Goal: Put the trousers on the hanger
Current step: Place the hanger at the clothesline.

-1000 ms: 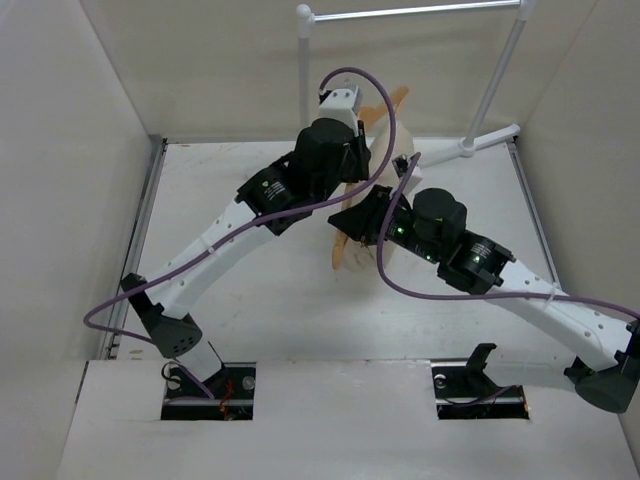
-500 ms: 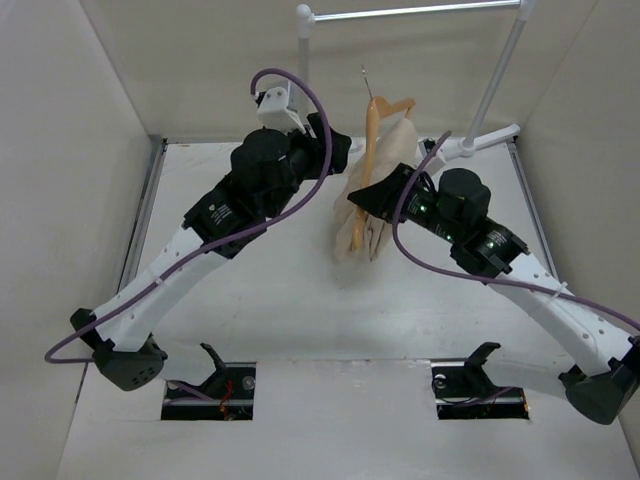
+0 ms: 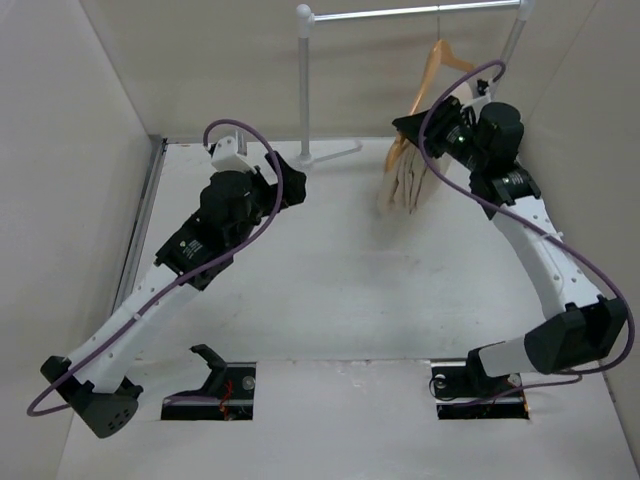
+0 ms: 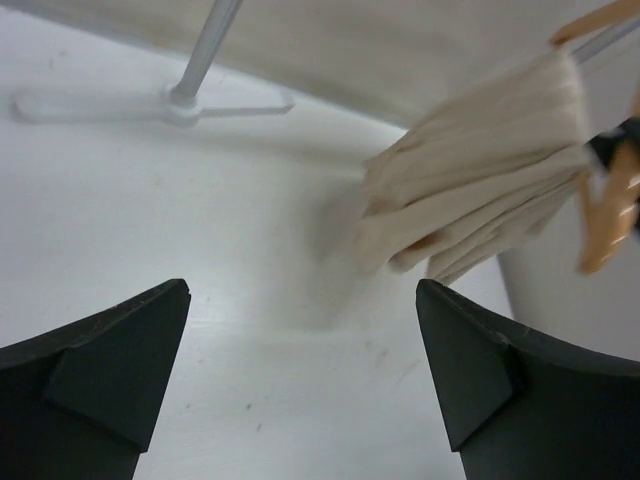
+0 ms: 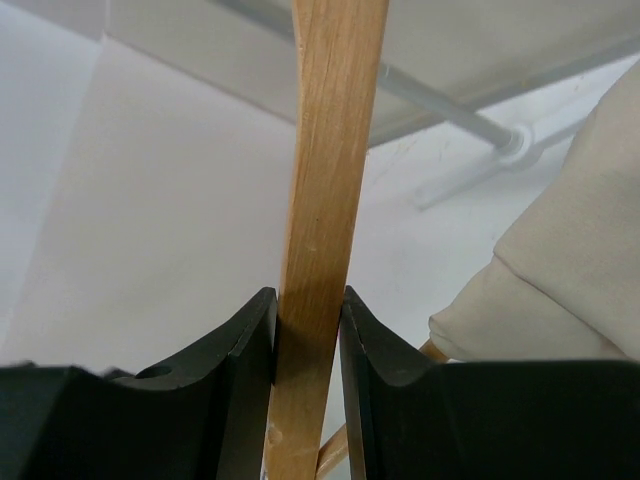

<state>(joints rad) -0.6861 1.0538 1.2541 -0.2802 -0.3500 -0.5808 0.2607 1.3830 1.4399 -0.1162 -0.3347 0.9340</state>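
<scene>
The hanger's hook moves outward with my right gripper onto the white bar [image 3: 400, 12] next, since the thin hook reaches up there. The gripper then releases the hanger's sloping arm.
The light-wood hanger [image 3: 436, 62] is raised at the back right, its thin hook reaching up to the white rail [image 3: 400, 12]; I cannot tell whether it rests on it. The beige trousers [image 3: 405, 180] hang folded over its crossbar, their lower end above the table. My right gripper [image 3: 415, 128] is shut on one sloping arm of the hanger [image 5: 325, 180], the pads [image 5: 250, 340] pressed on both sides, with the trousers [image 5: 560, 270] to the right. My left gripper [image 3: 292, 190] stands wide open and empty [image 4: 302, 300] over the table, left of the trousers [image 4: 480, 190] and hanger [image 4: 610, 215].
The rail's white post [image 3: 305, 80] rises at the back centre, with its flat foot [image 3: 328, 153] on the table near my left gripper [image 4: 150, 103]. Its other slanted post [image 3: 512, 40] stands behind my right arm. Beige walls [image 3: 70, 150] close in both sides.
My right arm has carried the hanger and trousers up and to the right, towards the rail. My left gripper has opened, let go and drawn back to the left.
</scene>
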